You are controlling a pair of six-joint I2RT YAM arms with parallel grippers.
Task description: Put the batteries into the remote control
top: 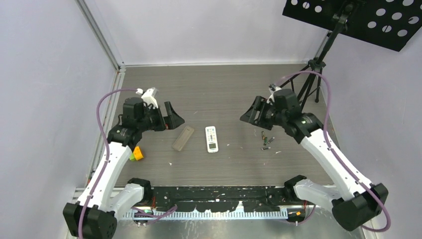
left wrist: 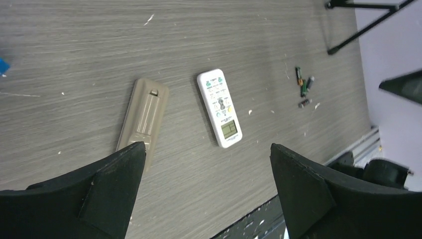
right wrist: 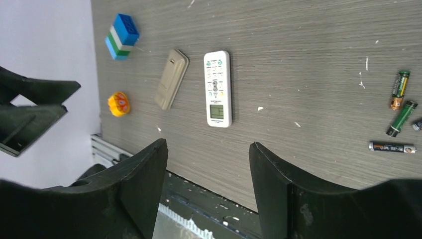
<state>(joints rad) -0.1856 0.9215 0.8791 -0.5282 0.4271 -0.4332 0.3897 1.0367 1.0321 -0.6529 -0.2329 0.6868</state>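
My right gripper moves down and to its left in the top view to the white remote next, fingers straddling the remote's narrow middle (top: 211,139) (right wrist: 217,89).
The white remote control (top: 211,139) lies face up, screen and buttons showing, at the table's middle; it also shows in the left wrist view (left wrist: 220,108) and the right wrist view (right wrist: 218,88). Several small dark batteries (top: 266,141) lie loose to its right, seen too in the left wrist view (left wrist: 302,84) and the right wrist view (right wrist: 400,107). My left gripper (top: 169,118) hangs open and empty above the table left of the remote, its jaws wide apart (left wrist: 206,149). My right gripper (top: 254,113) is open and empty, up right of the remote (right wrist: 208,147).
A translucent grey-tan flat bar (top: 183,138) lies just left of the remote. A yellow and green toy (top: 136,154) sits by the left arm; a blue-green block (right wrist: 122,36) lies farther back. A tripod stand (top: 313,74) with a black perforated panel (top: 358,20) stands back right.
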